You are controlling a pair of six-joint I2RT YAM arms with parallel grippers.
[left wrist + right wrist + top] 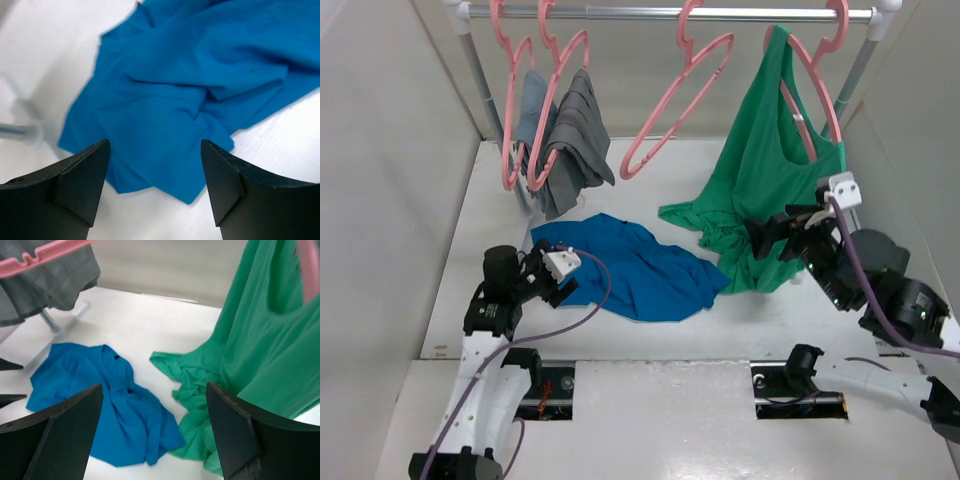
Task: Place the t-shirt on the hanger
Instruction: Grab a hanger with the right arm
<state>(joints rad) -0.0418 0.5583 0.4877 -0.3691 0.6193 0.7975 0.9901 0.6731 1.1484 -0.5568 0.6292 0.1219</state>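
The pink hanger's bare near end [630, 169] is above my right gripper and to its left in the top view, so I will lift the gripper that way around it.
The royal-blue t-shirt [638, 268] lies crumpled on the white table, left of centre. It fills the left wrist view [190, 85] and shows in the right wrist view [115, 410]. The empty pink hanger [672, 105] hangs tilted on the rail, above the t-shirt. My left gripper [563, 283] is open and empty at the t-shirt's near left edge [155, 150]. My right gripper [770, 238] is open and empty, raised in front of the green top [152, 392].
A green tank top [770, 190] hangs on a pink hanger [810, 70] at the right, its hem pooled on the table. Two pink hangers with grey garments [565, 140] hang at the left of the rail [660, 13]. Walls close in both sides.
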